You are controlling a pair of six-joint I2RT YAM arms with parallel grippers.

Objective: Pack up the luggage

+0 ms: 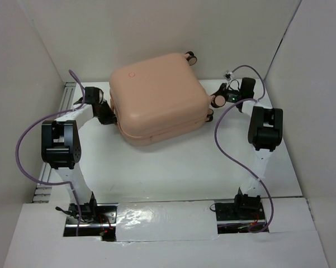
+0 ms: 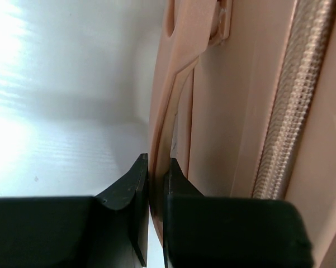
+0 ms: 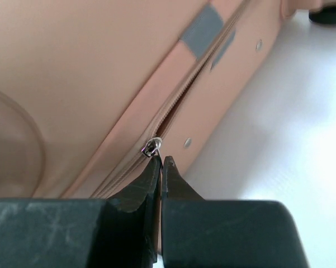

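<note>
The luggage (image 1: 156,95) lies crooked, so my left gripper will next push the luggage's side handle outward toward the tabletop by the back wall (image 1: 104,89) and then release it.
The luggage (image 1: 156,95), a pale peach-pink hard-shell suitcase, lies closed on the white table at the back centre. My left gripper (image 1: 108,116) is at its left side, shut on the thin peach side handle (image 2: 176,84) of the luggage (image 2: 240,111); the gripper (image 2: 156,167) has the strap between its jaws. My right gripper (image 1: 212,100) is at the right side of the luggage (image 3: 72,67). It (image 3: 161,162) is shut on the pull tab of the silver zipper slider (image 3: 152,147). The zip gapes beyond the slider and is closed behind it.
A dark wheel (image 1: 191,56) sticks out at the luggage's far right corner. White walls close in the table on the left, back and right. A metal rail (image 1: 61,106) runs along the left edge. Purple cables (image 1: 22,151) loop off both arms.
</note>
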